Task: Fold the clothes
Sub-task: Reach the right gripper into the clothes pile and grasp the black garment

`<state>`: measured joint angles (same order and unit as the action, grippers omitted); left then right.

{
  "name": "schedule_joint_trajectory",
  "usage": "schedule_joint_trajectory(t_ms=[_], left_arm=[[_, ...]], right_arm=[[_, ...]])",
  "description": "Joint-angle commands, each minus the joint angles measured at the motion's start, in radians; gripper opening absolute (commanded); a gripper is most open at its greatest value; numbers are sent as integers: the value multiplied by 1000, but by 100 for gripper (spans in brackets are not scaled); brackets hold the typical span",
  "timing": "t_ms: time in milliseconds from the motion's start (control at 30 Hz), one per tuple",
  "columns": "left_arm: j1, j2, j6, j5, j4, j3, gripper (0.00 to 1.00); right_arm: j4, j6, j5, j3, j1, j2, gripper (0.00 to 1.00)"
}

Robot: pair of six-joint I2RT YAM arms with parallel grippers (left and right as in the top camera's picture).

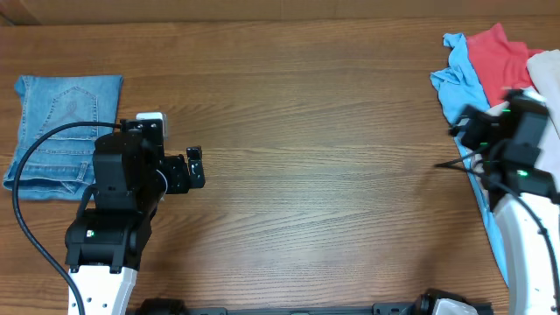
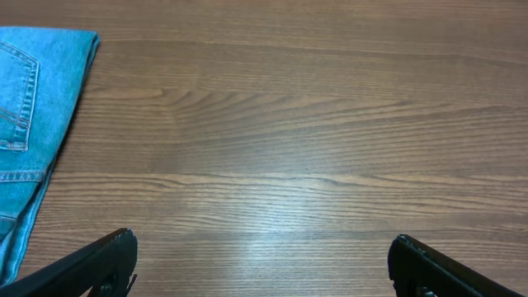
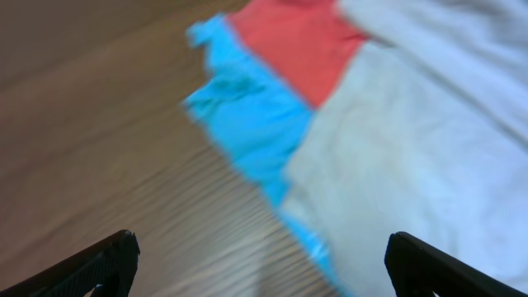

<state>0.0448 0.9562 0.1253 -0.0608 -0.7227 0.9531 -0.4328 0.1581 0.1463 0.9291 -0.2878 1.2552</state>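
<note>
My right gripper swings from the pile's edge toward the right in the overhead view next, across the whitish garment, and then moves down.
The clothes lie in a loose pile at the table's far right: a light blue garment [image 1: 458, 77], a red one [image 1: 496, 52] and a whitish one [image 1: 547, 74]. In the blurred right wrist view the blue garment [image 3: 247, 107], the red one [image 3: 301, 41] and the whitish one [image 3: 412, 132] fill the upper right. My right gripper [image 1: 472, 127] [image 3: 260, 264] hovers open at the pile's near left edge, holding nothing. Far from the pile, on the left, my left gripper [image 1: 196, 166] [image 2: 262, 264] stands open over bare wood.
Folded blue denim jeans [image 1: 61, 131] [image 2: 33, 107] lie at the left edge, just behind and left of the left arm [image 1: 122, 201]. A wooden table [image 1: 324, 149] spreads between the two arms. A black cable [image 1: 26, 166] loops over the jeans.
</note>
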Motion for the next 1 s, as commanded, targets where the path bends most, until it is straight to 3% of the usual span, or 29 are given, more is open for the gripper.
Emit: schedule_joint_trajectory(t_ms=[0,200,633,700,800,967], left_arm=[[-7,-3,13,-18,-3,28,100],[-7,-3,13,-14,1,28,100],[-7,-2,13,-15,2,28,100],[-7,-2,13,-15,1,28,100],[-7,-2,13,-18,2,28,100],[-7,-2,13,-18,2,28,100]], right_arm=[[42,26,14,35,-195,11,100],[92,121,16,35,-571,191,100],[110,131,18,35,-618,489,98],[118,131,24,35,-618,496,93],[133,131,37,35,-618,495,74],[134,131,37,37,-618,477,54]])
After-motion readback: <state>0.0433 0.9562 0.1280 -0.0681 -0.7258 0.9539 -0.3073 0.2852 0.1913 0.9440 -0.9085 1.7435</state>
